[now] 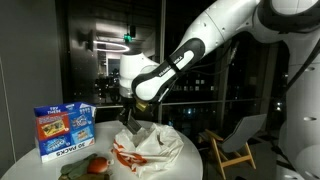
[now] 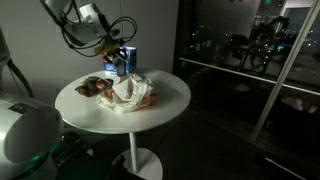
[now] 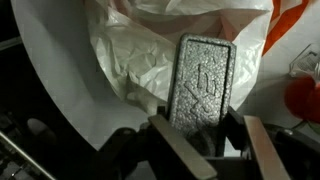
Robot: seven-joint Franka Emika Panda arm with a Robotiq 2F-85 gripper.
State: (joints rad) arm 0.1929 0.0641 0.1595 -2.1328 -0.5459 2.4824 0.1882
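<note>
I will next move my gripper down and over the bag's folds (image 1: 148, 146) (image 3: 154, 47) to open, because the dark grey block still hangs above the crumpled white plastic bag.
My gripper (image 3: 203, 128) is shut on a dark grey, textured rectangular block (image 3: 203, 80) with a raised pattern on its face. It holds the block just above a crumpled white plastic bag with orange print (image 3: 140, 50). In both exterior views the gripper (image 1: 128, 112) (image 2: 117, 60) hangs over the bag (image 1: 148, 145) (image 2: 131, 92), which lies on a round white table (image 2: 165, 105). The block's upper end is held between the fingers.
A blue printed box (image 1: 64, 130) (image 2: 126, 58) stands upright at the table's back. A brown item (image 2: 92, 88) lies beside the bag. A wooden chair (image 1: 236, 140) stands past the table, before dark glass walls. A red thing (image 3: 303, 98) shows at the wrist view's edge.
</note>
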